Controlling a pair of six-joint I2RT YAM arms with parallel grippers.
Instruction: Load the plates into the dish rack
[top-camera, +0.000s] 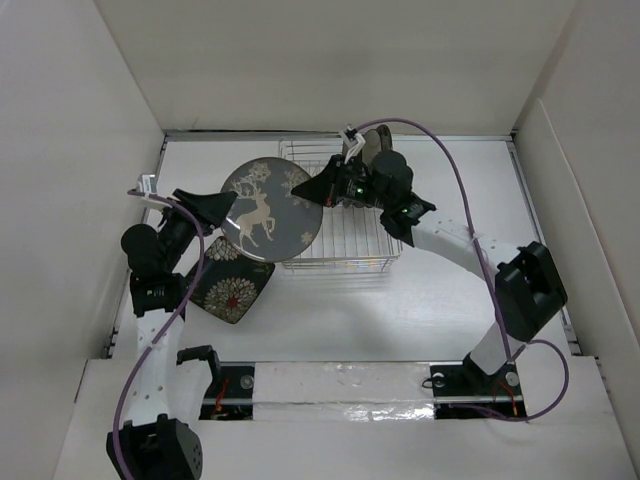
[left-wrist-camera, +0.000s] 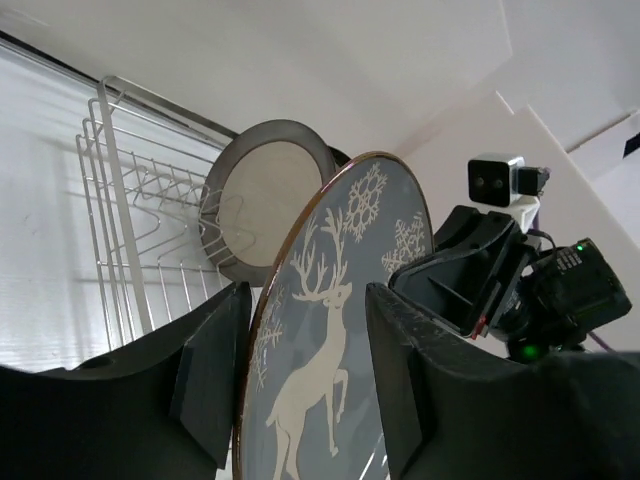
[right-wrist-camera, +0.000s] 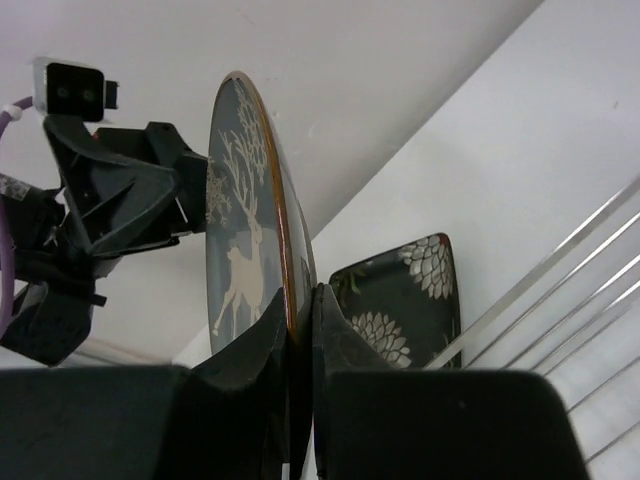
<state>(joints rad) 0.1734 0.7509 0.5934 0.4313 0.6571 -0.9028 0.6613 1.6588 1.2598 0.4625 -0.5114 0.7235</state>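
The wires beside the cream-centred plate are empty, so next I should turn my right gripper outward, lower the deer plate into the rack's slots (top-camera: 336, 160) there and let go of it.
A grey round plate (top-camera: 268, 210) with a pale deer design hangs tilted over the left end of the silver wire dish rack (top-camera: 350, 258). My right gripper (top-camera: 312, 190) is shut on its right rim, and the right wrist view (right-wrist-camera: 300, 295) shows the fingers pinching the rim. My left gripper (top-camera: 222, 208) is open, with its fingers on either side of the plate's left edge (left-wrist-camera: 305, 300) and a gap showing. A cream-centred, dark-rimmed plate (top-camera: 375, 145) stands in the rack's far end. A black square flowered plate (top-camera: 232, 290) lies on the table left of the rack.
White enclosure walls (top-camera: 80, 150) close in on the left, back and right. A purple cable (top-camera: 455, 175) arcs over the right arm above the rack's right side. The rack's upright prongs (left-wrist-camera: 130, 200) stand below the plates.
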